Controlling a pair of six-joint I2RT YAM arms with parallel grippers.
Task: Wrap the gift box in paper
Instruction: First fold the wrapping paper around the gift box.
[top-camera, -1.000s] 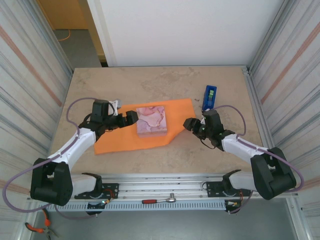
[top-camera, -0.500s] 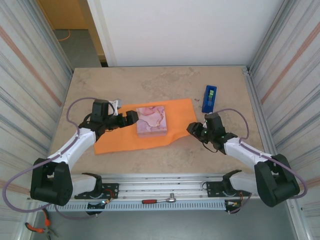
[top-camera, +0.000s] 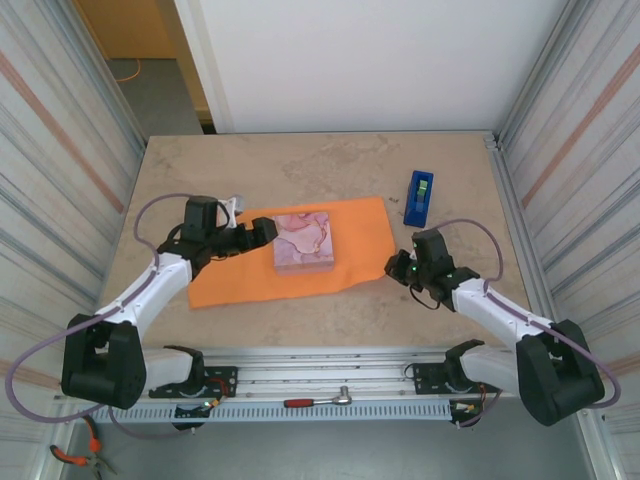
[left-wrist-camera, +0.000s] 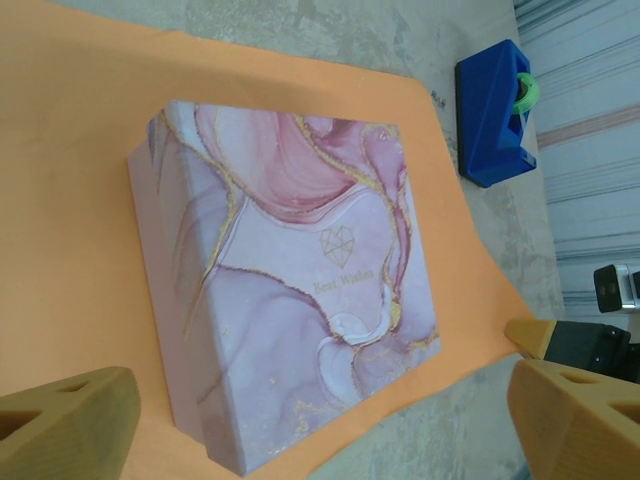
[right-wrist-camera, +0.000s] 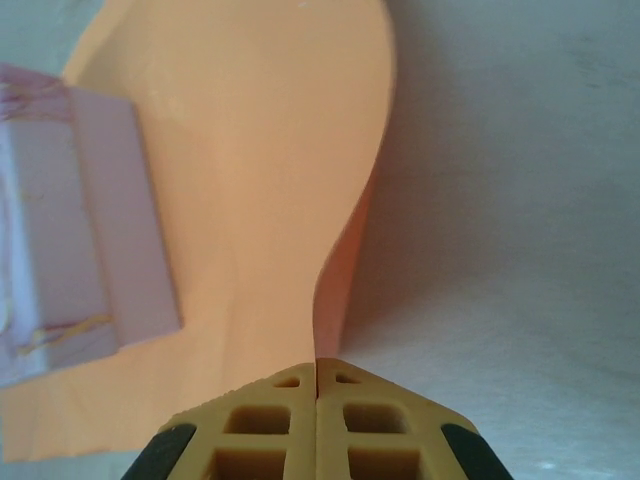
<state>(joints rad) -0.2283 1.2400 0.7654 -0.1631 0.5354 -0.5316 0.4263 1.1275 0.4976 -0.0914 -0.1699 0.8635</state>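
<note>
The paper's edge goes up in my right gripper next, then over the pink and lilac box (right-wrist-camera: 75, 225), because the box's top is still uncovered.
The gift box (top-camera: 303, 241) is a flat squarish box, pink and lilac marbled, lying on the orange paper (top-camera: 240, 275) at mid-table. My left gripper (top-camera: 258, 232) hovers open at the box's left side. In the left wrist view its tan fingers (left-wrist-camera: 60, 420) straddle the box (left-wrist-camera: 290, 270) on the paper (left-wrist-camera: 70, 180), apart from both. My right gripper (top-camera: 393, 266) is shut on the paper's right edge. The right wrist view shows that edge (right-wrist-camera: 345, 260) curling up off the table into the closed fingertips (right-wrist-camera: 317, 375), with the box (right-wrist-camera: 70, 230) at the left.
A blue tape dispenser (top-camera: 419, 197) stands on the beige table behind the right gripper, and the left wrist view has it too (left-wrist-camera: 495, 115). Corrugated walls close in both sides. A ratchet (top-camera: 320, 400) lies on the near rail, pliers (top-camera: 70, 458) at bottom left.
My right gripper has closed onto the paper's right edge while shifting right and toward the near edge. The left arm has hardly moved and stays open.
</note>
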